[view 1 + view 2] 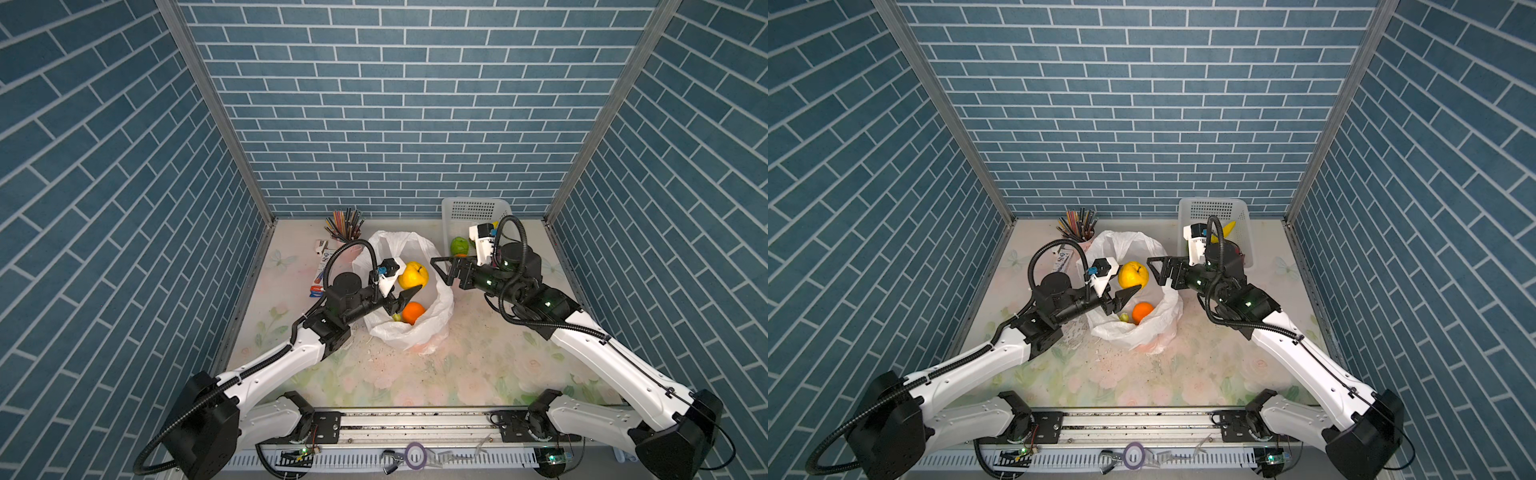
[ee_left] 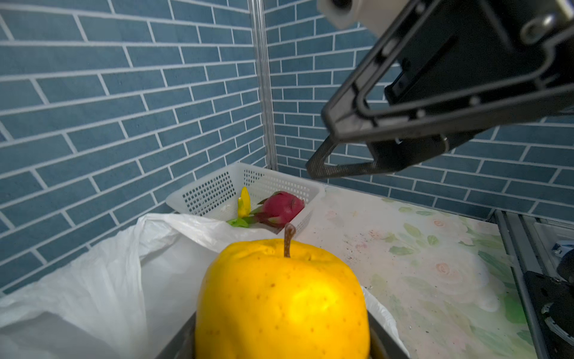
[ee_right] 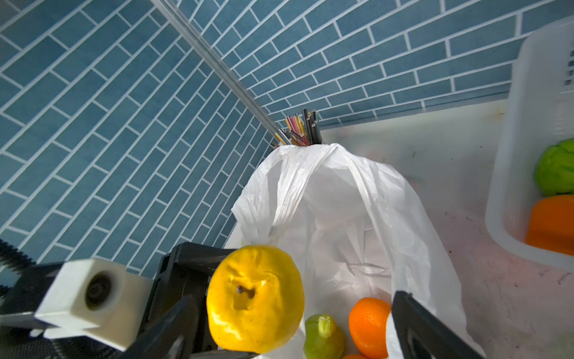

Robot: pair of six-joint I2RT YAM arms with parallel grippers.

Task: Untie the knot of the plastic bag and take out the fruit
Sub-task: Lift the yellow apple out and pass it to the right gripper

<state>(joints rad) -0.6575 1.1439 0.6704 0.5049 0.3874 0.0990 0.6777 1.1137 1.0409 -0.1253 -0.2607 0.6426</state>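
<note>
The yellow apple's free side [image 1: 419,276] [image 3: 258,299] sticks out clear of the holding gripper's fingers. My right gripper will next move across the bag's opening toward my left gripper and close around that side.
My left gripper [image 1: 410,284] [image 2: 282,342] is shut on a yellow apple [image 1: 412,275] [image 1: 1133,275] [image 2: 282,298] [image 3: 254,298] and holds it above the open mouth of the white plastic bag [image 1: 436,309] [image 1: 1163,322] [image 3: 341,202]. Inside the bag lie an orange [image 1: 412,312] [image 3: 368,323] and a small green fruit [image 1: 397,317] [image 3: 323,338]. Just right of the apple, my right gripper [image 1: 439,271] [image 1: 1154,272] [image 2: 319,141] hangs open and empty over the bag's right edge. The knot is out of view.
A white perforated basket [image 1: 473,208] [image 2: 214,192] at the back right holds a green fruit [image 1: 459,245], a pink dragon fruit [image 2: 281,206] and an orange fruit [image 3: 551,222]. A cup of coloured pencils [image 1: 345,224] and a small box [image 1: 320,278] sit at the back left.
</note>
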